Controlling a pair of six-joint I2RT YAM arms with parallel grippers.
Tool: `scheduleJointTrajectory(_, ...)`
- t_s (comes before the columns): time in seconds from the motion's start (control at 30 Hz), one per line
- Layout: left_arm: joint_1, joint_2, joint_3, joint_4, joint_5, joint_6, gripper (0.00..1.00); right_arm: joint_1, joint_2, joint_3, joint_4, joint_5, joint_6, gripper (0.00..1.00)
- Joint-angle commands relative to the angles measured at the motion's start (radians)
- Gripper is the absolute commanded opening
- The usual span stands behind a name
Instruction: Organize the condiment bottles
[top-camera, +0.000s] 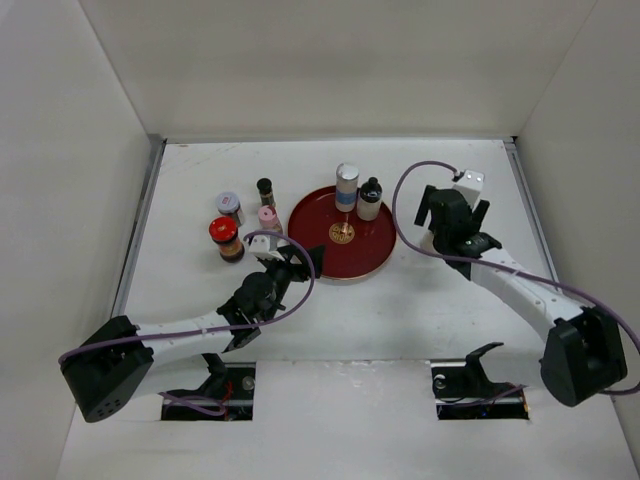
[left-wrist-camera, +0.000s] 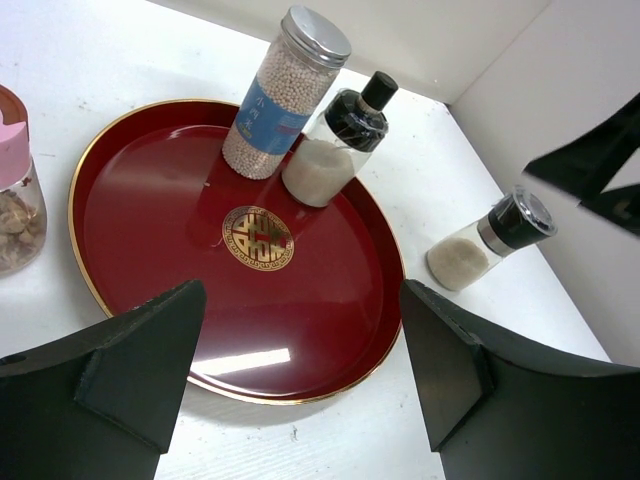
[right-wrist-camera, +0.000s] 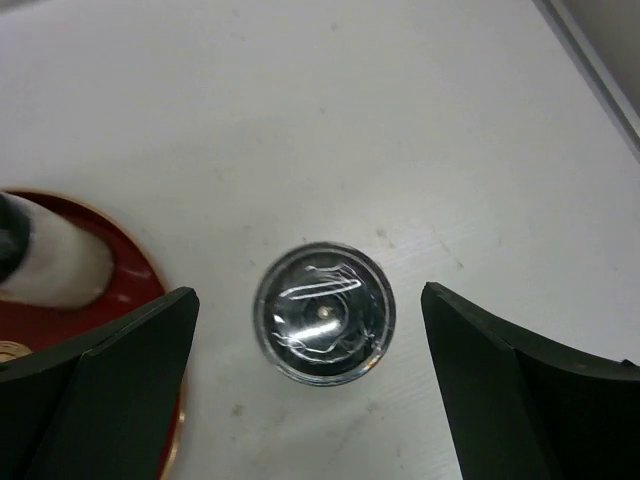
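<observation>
My right gripper is open above the shaker, which stands between both fingers, so it needs to lower next until they straddle the shaker's round cap (right-wrist-camera: 325, 314) and close.
On the round dark-red tray (top-camera: 318, 262) stand a white blue-banded cylinder (top-camera: 347, 187) and a black-topped bottle (top-camera: 370, 199). Left of the tray stand a silver-lidded jar (top-camera: 229, 207), a thin dark bottle (top-camera: 265, 190), a pink-capped jar (top-camera: 269, 218) and a red-capped dark jar (top-camera: 226, 240). A grey-capped shaker (left-wrist-camera: 489, 240) stands on the table right of the tray. My right gripper (right-wrist-camera: 308, 300) hangs open straight above the shaker (right-wrist-camera: 323, 312), with a gap on each side. My left gripper (left-wrist-camera: 300, 340) is open and empty over the tray's near rim (left-wrist-camera: 300, 392).
White walls close in the table on the left, back and right. The right arm's purple cable (top-camera: 405, 190) loops over the table beside the tray. In the left wrist view the right gripper's dark fingers (left-wrist-camera: 600, 165) show beyond the shaker.
</observation>
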Motion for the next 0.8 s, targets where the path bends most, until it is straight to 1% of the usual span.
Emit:
scheduleJointTrajectory(0.0, -0.003, -0.019, -0.003, 0.049, 0.012, -0.012, 0.78, -0.034, 0.032, -0.023, -0.014, -0.012, 0.052, 1.00)
scheduleJointTrajectory(0.1, -0.003, -0.016, -0.003, 0.048, 0.010, -0.012, 0.78, -0.056, 0.087, -0.026, 0.017, -0.101, 0.067, 1.00)
scheduleJointTrajectory(0.17, -0.001, -0.009, 0.000, 0.045, 0.012, -0.012, 0.78, -0.062, 0.113, -0.027, 0.043, -0.118, 0.073, 1.00)
scheduleJointTrajectory(0.2, -0.001, -0.009, 0.000, 0.043, 0.012, -0.012, 0.78, -0.061, 0.119, -0.033, 0.070, -0.120, 0.069, 0.99)
scheduleJointTrajectory(0.23, -0.001, -0.009, 0.000, 0.043, 0.012, -0.012, 0.78, -0.058, 0.122, -0.038, 0.095, -0.118, 0.063, 0.96)
scheduleJointTrajectory(0.3, -0.001, -0.009, 0.000, 0.045, 0.012, -0.012, 0.78, -0.058, 0.121, -0.041, 0.135, -0.095, 0.046, 0.81)
scheduleJointTrajectory(0.33, 0.000, -0.007, 0.000, 0.046, 0.012, -0.012, 0.78, -0.058, 0.118, -0.043, 0.149, -0.072, 0.034, 0.75)
scheduleJointTrajectory(0.4, 0.000, -0.002, 0.000, 0.049, 0.012, -0.012, 0.78, -0.042, 0.106, -0.041, 0.172, -0.020, 0.002, 0.61)
scheduleJointTrajectory(0.47, -0.001, 0.001, 0.000, 0.049, 0.012, -0.012, 0.78, -0.024, 0.084, -0.036, 0.185, 0.008, -0.020, 0.52)
scheduleJointTrajectory(0.53, -0.001, 0.001, 0.000, 0.051, 0.012, -0.012, 0.78, 0.001, 0.049, -0.024, 0.193, 0.011, -0.041, 0.49)
scheduleJointTrajectory(0.63, 0.000, 0.001, 0.000, 0.052, 0.012, -0.012, 0.78, 0.057, 0.006, 0.019, 0.198, -0.008, -0.058, 0.49)
scheduleJointTrajectory(0.77, 0.004, 0.010, 0.002, 0.054, 0.012, -0.012, 0.78, 0.123, 0.021, 0.095, 0.198, -0.075, -0.048, 0.50)
